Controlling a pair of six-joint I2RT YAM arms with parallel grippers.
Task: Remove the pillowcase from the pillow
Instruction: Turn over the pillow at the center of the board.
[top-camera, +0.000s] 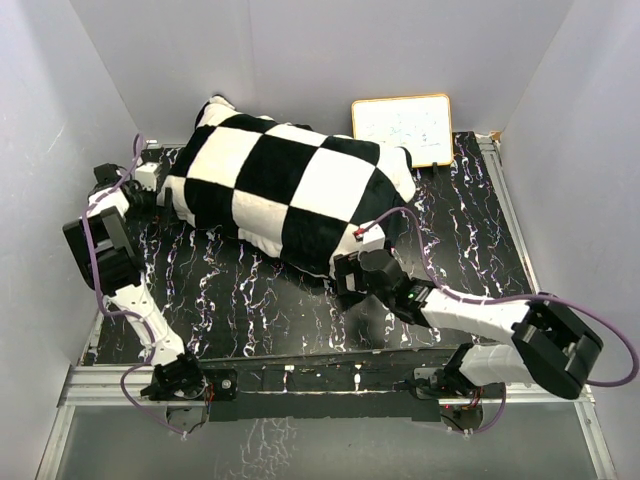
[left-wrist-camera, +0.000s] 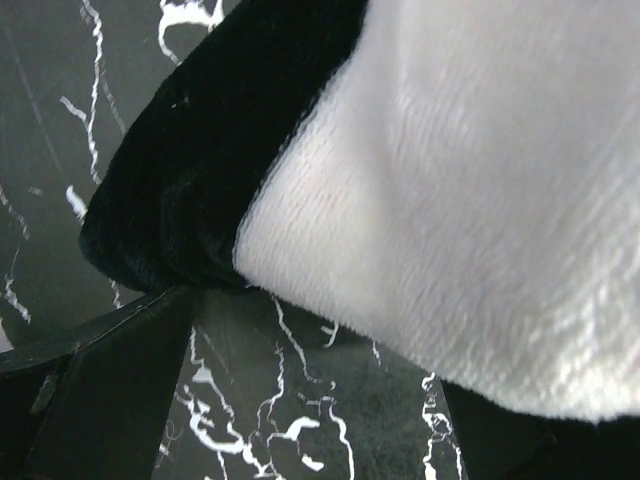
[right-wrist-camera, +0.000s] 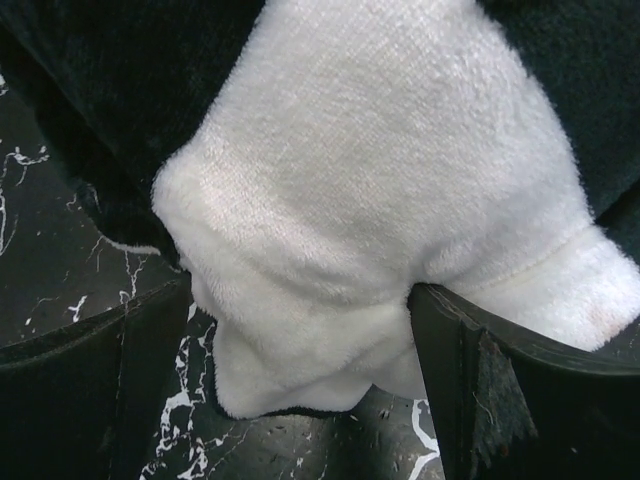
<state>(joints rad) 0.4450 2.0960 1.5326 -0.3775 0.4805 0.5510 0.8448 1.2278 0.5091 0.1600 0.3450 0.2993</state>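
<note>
Next, my left gripper slides to the right in the top view, around the pillowcase's cream edge (top-camera: 179, 197) (left-wrist-camera: 335, 300), as the gripper's fingers are open at that edge and hold nothing yet.
The black and cream checkered pillowcase (top-camera: 290, 185) lies plump and diagonal across the black marbled table (top-camera: 250, 300). The white pillow is hidden inside it. My left gripper (top-camera: 158, 190) is at the pillowcase's left end, low over the table. In the left wrist view it (left-wrist-camera: 318, 340) is open, and the plush edge (left-wrist-camera: 430, 220) reaches in between its fingers and covers the right fingertip. My right gripper (top-camera: 350, 268) is at the near right corner. In the right wrist view it (right-wrist-camera: 300, 290) is open, with a cream corner of the pillowcase (right-wrist-camera: 330, 250) between its fingers (right-wrist-camera: 470, 390); the right finger presses into the fabric.
A small whiteboard (top-camera: 402, 128) with a wooden frame leans against the back wall at the right. White walls enclose the table on the left, back and right. A metal rail (top-camera: 320, 375) runs along the near edge by the arm bases.
</note>
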